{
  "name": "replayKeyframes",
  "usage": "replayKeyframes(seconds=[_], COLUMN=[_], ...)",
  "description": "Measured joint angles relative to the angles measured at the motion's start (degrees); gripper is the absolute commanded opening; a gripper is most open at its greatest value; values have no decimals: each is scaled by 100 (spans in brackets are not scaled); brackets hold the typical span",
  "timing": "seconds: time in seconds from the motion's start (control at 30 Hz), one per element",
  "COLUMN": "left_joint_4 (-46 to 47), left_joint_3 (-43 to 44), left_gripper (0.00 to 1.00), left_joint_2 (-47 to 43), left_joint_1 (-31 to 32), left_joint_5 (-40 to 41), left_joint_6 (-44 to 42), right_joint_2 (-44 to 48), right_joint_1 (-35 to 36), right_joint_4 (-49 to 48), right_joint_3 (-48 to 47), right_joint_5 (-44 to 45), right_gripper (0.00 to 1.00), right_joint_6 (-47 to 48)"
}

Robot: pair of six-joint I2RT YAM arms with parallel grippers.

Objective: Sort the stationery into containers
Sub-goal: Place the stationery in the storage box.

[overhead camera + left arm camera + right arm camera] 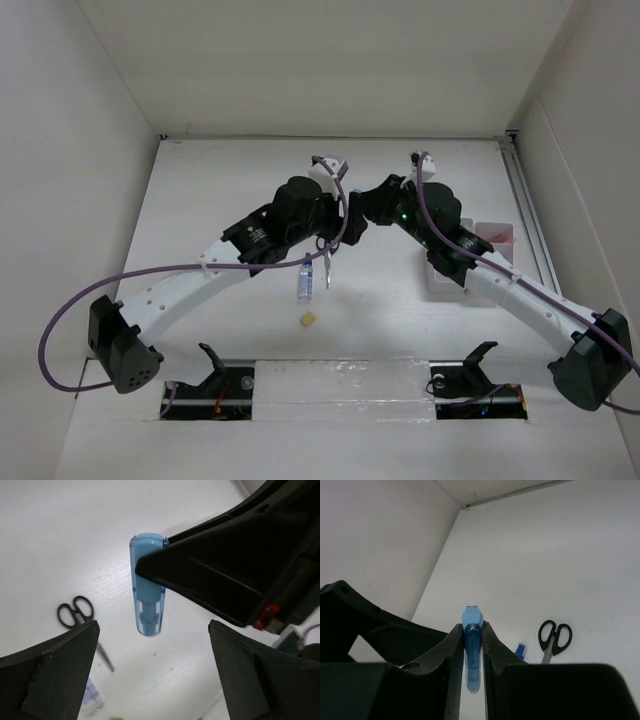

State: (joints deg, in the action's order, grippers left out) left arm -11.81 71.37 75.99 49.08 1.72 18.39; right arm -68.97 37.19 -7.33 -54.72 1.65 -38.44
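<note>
Next I will swing my right gripper toward the right in the top view and release over the section of the bins beside the red thing, because the bins stand under that arm.
My right gripper is shut on a small translucent blue stationery piece and holds it above the table. The same piece shows in the left wrist view, pinched by the right gripper's black fingers. My left gripper is open and empty, just beside and below it. The two grippers meet over the table's middle in the top view. Black-handled scissors, a blue-capped glue bottle and a small yellow eraser lie on the table.
Translucent white bins stand at the right under my right arm, and something red lies inside one of them. White walls close in the table on the left, back and right.
</note>
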Motion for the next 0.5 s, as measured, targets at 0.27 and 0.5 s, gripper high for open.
replayKeyframes(seconds=[0.27, 0.5], left_joint_4=[-293, -1770], left_joint_3=[31, 131], left_gripper=[100, 100], left_joint_2=[-612, -975], left_joint_1=[9, 17], left_joint_5=[208, 1797], left_joint_6=[240, 813], right_joint_2=[673, 2004], right_joint_1=[-581, -1552], right_joint_4=[767, 2824], right_joint_3=[31, 33], right_joint_5=[1174, 3368], right_gripper=[0, 0], right_joint_6=[59, -367])
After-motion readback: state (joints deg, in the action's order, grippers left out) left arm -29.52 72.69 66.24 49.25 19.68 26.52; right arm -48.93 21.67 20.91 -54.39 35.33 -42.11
